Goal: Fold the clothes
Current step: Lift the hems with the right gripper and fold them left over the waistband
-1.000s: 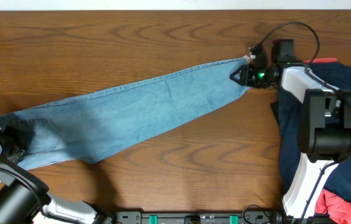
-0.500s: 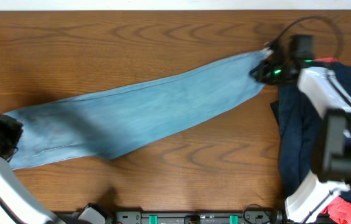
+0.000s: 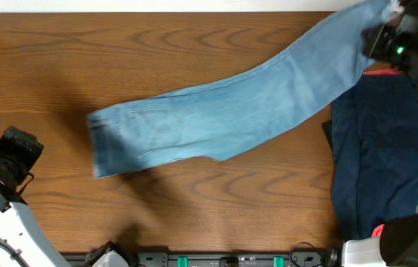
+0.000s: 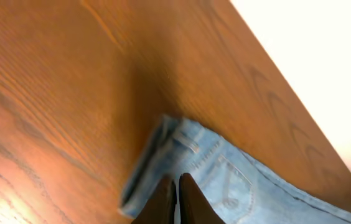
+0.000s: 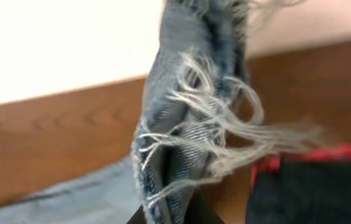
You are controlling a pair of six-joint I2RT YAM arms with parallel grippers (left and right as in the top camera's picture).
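The waistband end (image 3: 111, 141) lies flat below my right gripper and to its left in the overhead view, so next I need to bring the hems there, lower and release them.
The light-blue jeans (image 3: 224, 119) lie stretched in a long diagonal band, waist and back pocket at the left, frayed hems lifted at the top right. My right gripper (image 3: 372, 38) is shut on the frayed hems (image 5: 188, 124) above the table's far right corner; its fingertips (image 5: 169, 214) pinch the folded denim. My left gripper (image 3: 32, 150) is shut and empty, well left of the jeans' waist. In the left wrist view its closed fingertips (image 4: 177, 186) point at the waistband and pocket (image 4: 225, 180) without holding them.
A dark navy garment (image 3: 376, 148) lies spread at the right side, with coral-red cloth (image 3: 378, 72) at its top edge and another bit at the bottom (image 3: 378, 231). The table's far edge (image 3: 194, 10) runs along the top.
My left gripper has let go of the waist. My right gripper has pulled the hems right and up, dragging the whole jeans rightward across the table.
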